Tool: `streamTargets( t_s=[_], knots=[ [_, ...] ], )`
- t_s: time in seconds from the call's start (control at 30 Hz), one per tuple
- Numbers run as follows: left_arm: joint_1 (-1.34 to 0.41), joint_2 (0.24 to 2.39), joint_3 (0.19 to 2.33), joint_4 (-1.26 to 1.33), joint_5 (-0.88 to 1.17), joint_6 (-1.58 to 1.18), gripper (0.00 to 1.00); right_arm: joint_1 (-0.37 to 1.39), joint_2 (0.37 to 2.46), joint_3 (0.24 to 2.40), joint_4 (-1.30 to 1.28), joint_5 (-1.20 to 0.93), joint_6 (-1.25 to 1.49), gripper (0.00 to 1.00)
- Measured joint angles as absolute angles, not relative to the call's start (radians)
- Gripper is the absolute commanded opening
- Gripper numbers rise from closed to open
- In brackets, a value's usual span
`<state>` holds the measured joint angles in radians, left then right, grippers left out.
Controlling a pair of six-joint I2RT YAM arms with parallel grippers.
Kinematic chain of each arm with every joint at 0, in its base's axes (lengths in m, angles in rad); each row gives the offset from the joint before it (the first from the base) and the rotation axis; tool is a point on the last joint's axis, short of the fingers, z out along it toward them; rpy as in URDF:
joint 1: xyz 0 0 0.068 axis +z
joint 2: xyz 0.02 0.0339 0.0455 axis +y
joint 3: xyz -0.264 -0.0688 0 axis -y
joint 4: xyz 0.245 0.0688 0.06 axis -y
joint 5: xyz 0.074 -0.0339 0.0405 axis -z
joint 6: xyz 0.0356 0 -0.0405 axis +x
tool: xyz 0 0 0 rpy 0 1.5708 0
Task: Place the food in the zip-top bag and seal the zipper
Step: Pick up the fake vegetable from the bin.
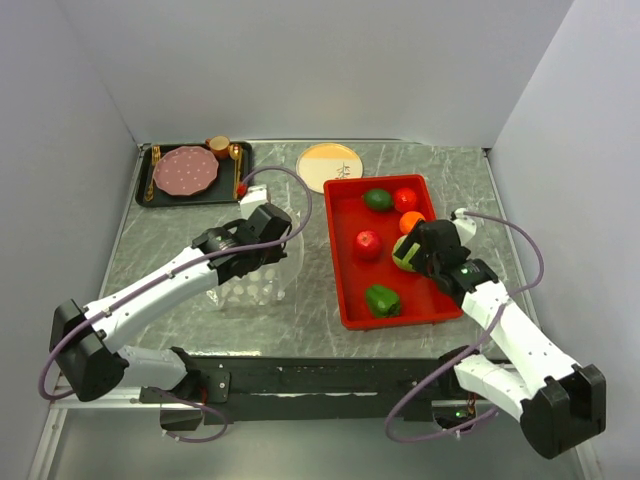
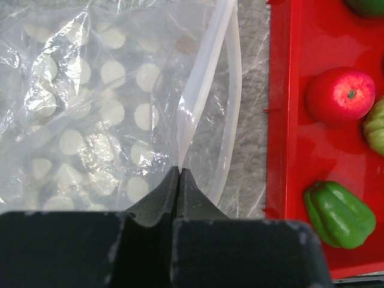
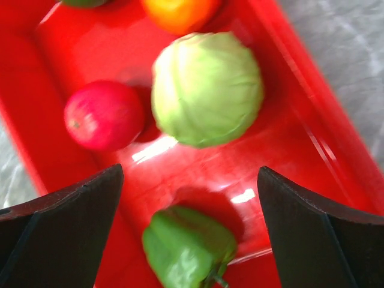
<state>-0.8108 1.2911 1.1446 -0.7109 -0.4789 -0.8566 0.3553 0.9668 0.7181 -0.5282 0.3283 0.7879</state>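
Observation:
The light green cabbage (image 3: 207, 87) is below and slightly outward, so my right gripper will go outward and down next, then close on the cabbage.
The clear zip-top bag (image 1: 250, 285) with white dots lies left of the red tray (image 1: 345, 300). My left gripper (image 2: 180, 171) is shut on the bag's mouth edge, pinching one side of the pale zipper (image 2: 204, 84) so the mouth gapes. The food sits in the tray: a dark green piece (image 1: 377, 199), a red one (image 1: 405, 198), an orange one (image 1: 412, 221), a red apple (image 3: 103, 115), a light green cabbage (image 3: 207, 87) and a green pepper (image 3: 189, 246). My right gripper (image 3: 189, 171) hangs open above the tray floor between cabbage and pepper, holding nothing.
A black tray (image 1: 150, 190) with a pink plate (image 1: 185, 170), a cup and cutlery stands at the back left. A round yellow-and-white plate (image 1: 330, 165) lies behind the red tray. Grey walls close in the table on three sides.

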Motion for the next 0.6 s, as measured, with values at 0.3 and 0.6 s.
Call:
streamTargets(
  t_s=[0.3,0.6],
  knots=[
    [-0.807,1.317,1.169,-0.693,-0.438,-0.797,0.01,0.235,1.08,0.717,-0.445,0.281,0.789,1.0],
    [-0.807,1.37,1.195,-0.688,-0.404,-0.786,0.01,0.207,1.259,0.718,-0.316,0.221,0.785,1.0]
  ],
)
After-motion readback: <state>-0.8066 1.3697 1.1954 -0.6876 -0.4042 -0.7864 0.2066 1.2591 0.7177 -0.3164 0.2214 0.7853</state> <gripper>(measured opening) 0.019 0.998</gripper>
